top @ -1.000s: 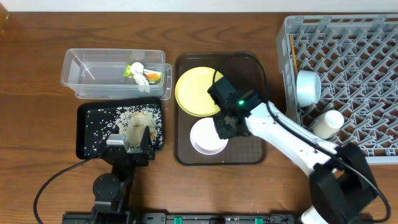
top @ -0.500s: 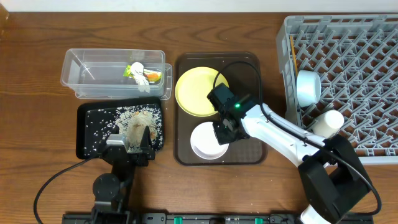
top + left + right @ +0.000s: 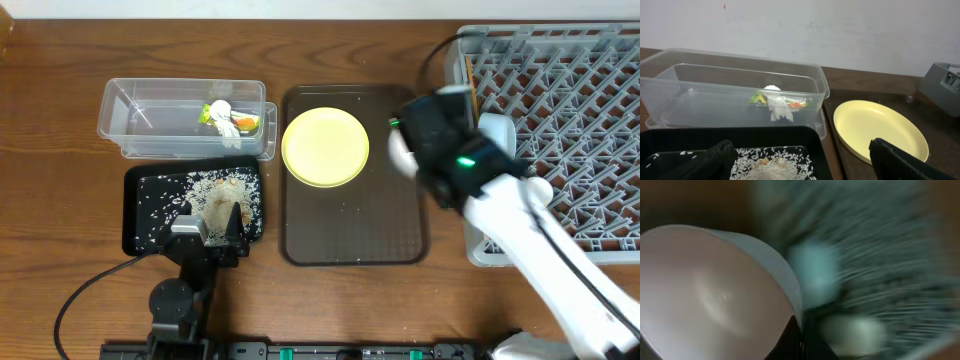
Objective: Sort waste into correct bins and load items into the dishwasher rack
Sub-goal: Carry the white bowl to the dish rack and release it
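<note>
I will swing my right gripper to the right in the overhead view, then down, past the light blue bowl (image 3: 495, 140) onto the rack's wires beside it, because those wires are empty.
My right gripper (image 3: 412, 145) is shut on the rim of the white bowl (image 3: 397, 152) and holds it in the air beside the left wall of the grey dishwasher rack (image 3: 570, 90). In the blurred right wrist view the white bowl (image 3: 715, 295) fills the left, with the fingers (image 3: 801, 337) pinched on its rim. The light blue bowl (image 3: 495, 140) and the white cup (image 3: 526, 197) lie in the rack. The yellow plate (image 3: 325, 147) lies on the brown tray. My left gripper (image 3: 212, 226) is open over the rice (image 3: 775, 165) in the black tray (image 3: 145, 235). Wrapper and tissue (image 3: 230, 118) lie in the clear tub (image 3: 150, 115).
The dark brown serving tray (image 3: 350, 225) lies between the bins and the rack, with only the plate on it. A thin wooden stick (image 3: 470, 75) shows at the rack's left wall. The right arm stretches over the rack's front left corner.
My right gripper has lifted the white bowl off the brown tray and carried it right and back to the rack's left wall. The left arm has not moved.
</note>
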### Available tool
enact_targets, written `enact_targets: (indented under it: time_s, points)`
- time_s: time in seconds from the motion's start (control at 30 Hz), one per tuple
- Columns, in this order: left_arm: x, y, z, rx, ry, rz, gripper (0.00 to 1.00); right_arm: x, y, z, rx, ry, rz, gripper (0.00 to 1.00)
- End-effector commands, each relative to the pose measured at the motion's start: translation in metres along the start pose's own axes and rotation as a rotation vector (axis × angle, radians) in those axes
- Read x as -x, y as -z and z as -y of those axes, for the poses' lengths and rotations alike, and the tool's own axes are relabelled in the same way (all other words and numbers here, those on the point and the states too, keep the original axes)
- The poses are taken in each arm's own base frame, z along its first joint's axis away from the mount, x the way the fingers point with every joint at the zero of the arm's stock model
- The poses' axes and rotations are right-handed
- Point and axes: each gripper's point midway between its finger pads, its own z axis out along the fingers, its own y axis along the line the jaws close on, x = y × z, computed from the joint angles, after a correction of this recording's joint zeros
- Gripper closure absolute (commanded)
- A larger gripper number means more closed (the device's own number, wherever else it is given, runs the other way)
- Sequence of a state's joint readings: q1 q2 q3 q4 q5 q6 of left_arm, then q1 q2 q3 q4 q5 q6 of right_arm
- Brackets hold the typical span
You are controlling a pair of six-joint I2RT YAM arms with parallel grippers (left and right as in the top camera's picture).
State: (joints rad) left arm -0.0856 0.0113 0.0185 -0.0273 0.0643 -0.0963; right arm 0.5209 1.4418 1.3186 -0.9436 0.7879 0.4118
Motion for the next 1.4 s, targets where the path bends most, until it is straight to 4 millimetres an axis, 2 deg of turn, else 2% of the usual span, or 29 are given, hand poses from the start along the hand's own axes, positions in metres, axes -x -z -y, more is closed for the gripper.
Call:
enact_targets:
  time_s: [0.0, 0.1, 0.27, 0.37, 0.5, 0.6, 0.73, 0.83, 1.13, 1.23, 1.33, 1.37]
  points:
    - [-0.014, -0.001, -0.003, 0.010, -0.009, -0.044, 0.12, 0.032, 0.023, 0.094, -0.411, -0.084, 0.179, 0.99]
    - [-0.014, -0.001, -0.003, 0.010, -0.009, -0.044, 0.12, 0.028, 0.018, 0.128, -0.522, -0.081, 0.142, 0.99]
    - [-0.014, -0.001, -0.003, 0.010, -0.009, -0.044, 0.12, 0.012, -0.014, 0.177, -0.688, -0.129, 0.025, 0.99]
    - [-0.014, -0.001, -0.003, 0.010, -0.009, -0.044, 0.12, 0.003, -0.037, 0.197, -0.757, -0.165, -0.034, 0.99]
    - [-0.014, -0.001, -0.003, 0.010, -0.009, -0.044, 0.12, -0.005, -0.071, 0.210, -0.807, -0.131, -0.110, 0.99]
    - [-0.014, -0.001, -0.003, 0.010, -0.009, -0.044, 0.12, -0.007, -0.101, 0.198, -0.755, -0.065, -0.157, 0.99]
    - [-0.014, -0.001, -0.003, 0.010, -0.009, -0.044, 0.12, -0.005, -0.126, 0.181, -0.733, 0.052, -0.187, 0.99]
    - [-0.014, -0.001, -0.003, 0.010, -0.009, -0.044, 0.12, -0.001, -0.138, 0.163, -0.710, 0.123, -0.186, 0.99]
    - [-0.014, -0.001, -0.003, 0.010, -0.009, -0.044, 0.11, -0.009, -0.151, 0.112, -0.652, 0.305, -0.213, 0.99]
    - [-0.014, -0.001, -0.003, 0.010, -0.009, -0.044, 0.12, -0.011, -0.146, 0.099, -0.633, 0.335, -0.209, 0.98]
    - [-0.014, -0.001, -0.003, 0.010, -0.009, -0.044, 0.12, -0.011, -0.140, 0.086, -0.613, 0.369, -0.200, 0.92]
    - [-0.014, -0.001, -0.003, 0.010, -0.009, -0.044, 0.12, -0.011, -0.138, 0.083, -0.614, 0.376, -0.197, 0.95]
